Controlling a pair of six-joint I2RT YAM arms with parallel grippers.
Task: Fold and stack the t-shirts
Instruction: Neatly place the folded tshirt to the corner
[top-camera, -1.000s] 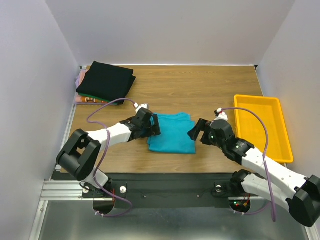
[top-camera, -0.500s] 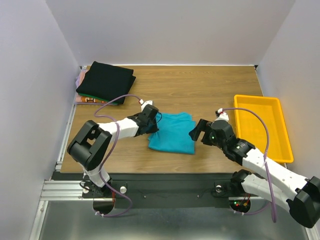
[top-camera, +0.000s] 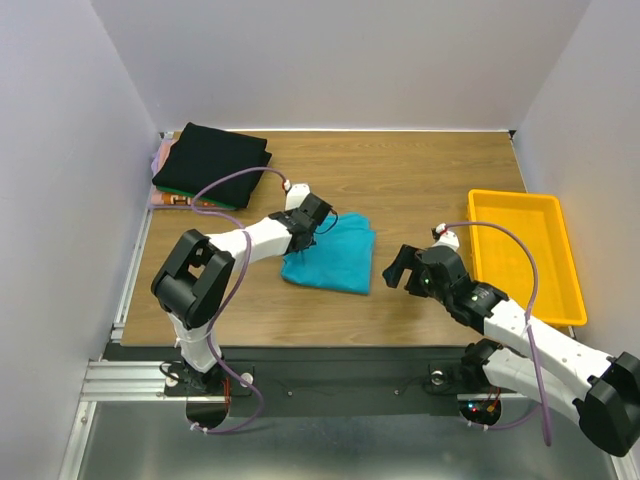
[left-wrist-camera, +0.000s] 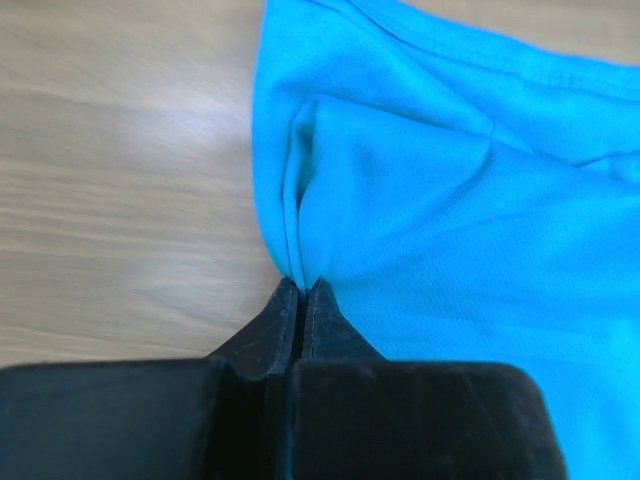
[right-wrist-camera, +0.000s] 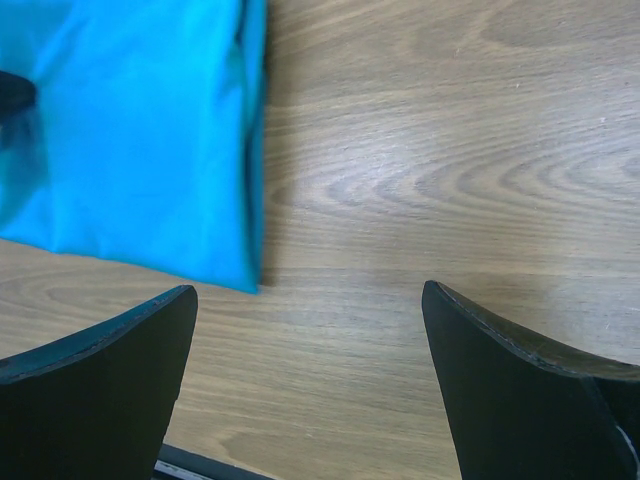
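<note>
My left gripper holds the pinched fold. Next it should rise, carry the fold outward over the far part of the stack's black top (top-camera: 207, 142), and release it where folded t-shirts are piled.
A folded turquoise t-shirt (top-camera: 335, 256) lies mid-table, skewed, its far left corner pulled up toward the back left. My left gripper (top-camera: 321, 217) is shut on that corner; in the left wrist view the closed fingertips (left-wrist-camera: 302, 290) pinch a pleat of the turquoise t-shirt (left-wrist-camera: 450, 200). A stack of folded t-shirts (top-camera: 211, 160), black on top with green and pink-orange edges, sits at the back left corner. My right gripper (top-camera: 396, 268) stands open just right of the turquoise shirt, over bare wood; in the right wrist view the turquoise t-shirt (right-wrist-camera: 140, 130) lies ahead to the left of its fingers (right-wrist-camera: 110, 350).
A yellow plastic tray (top-camera: 525, 255) lies along the right side of the wooden table (top-camera: 420, 180). White walls close in the left, back and right. The arms' bases and a metal rail run along the near edge.
The left gripper has closed on the shirt's left edge and dragged it toward the back left, turning the shirt askew. The right gripper has drawn back slightly toward the near edge.
</note>
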